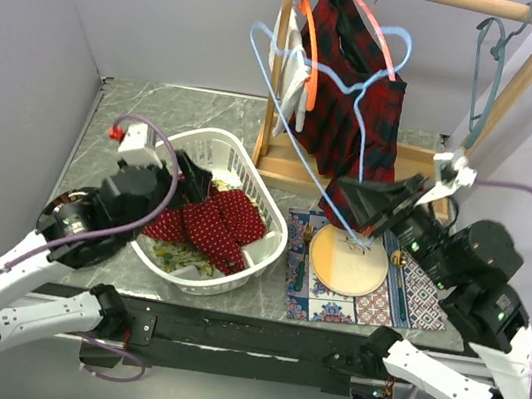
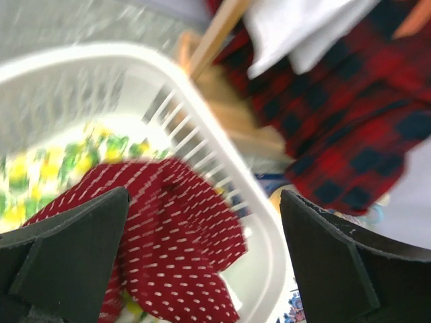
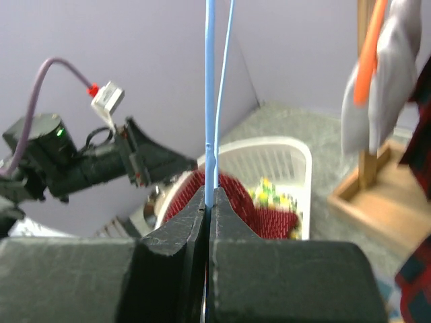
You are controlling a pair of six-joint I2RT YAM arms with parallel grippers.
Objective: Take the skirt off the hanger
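My right gripper turns and carries the light blue hanger outward next and releases it beside the teal hanger, since the rack's bar (image 1: pixel 471 2) is bare there.
The tartan skirt (image 1: pixel 353 112) hangs from the wooden rack on the pink hanger (image 1: pixel 379 33), whose arm crosses its top. The skirt also shows at the upper right of the left wrist view (image 2: pixel 337 121). My right gripper (image 1: pixel 366 238) is shut on the thin wire of a light blue hanger (image 3: pixel 209 101), which slants up and left in front of the skirt (image 1: pixel 288 122). My left gripper (image 1: pixel 198 184) is open and empty above the white basket (image 1: pixel 270 205), to the left of the skirt and apart from it. Its fingers (image 2: pixel 74 242) frame the red dotted garment.
The white basket (image 2: pixel 222 148) holds a red garment with white dots (image 1: pixel 212 221) and a yellow-green cloth. An orange hanger (image 1: pixel 310 19) with a white garment (image 1: pixel 296 73) hangs on the rack's left. A teal hanger (image 1: pixel 490 63) hangs at right. A round board (image 1: pixel 347 263) lies on a patterned mat.
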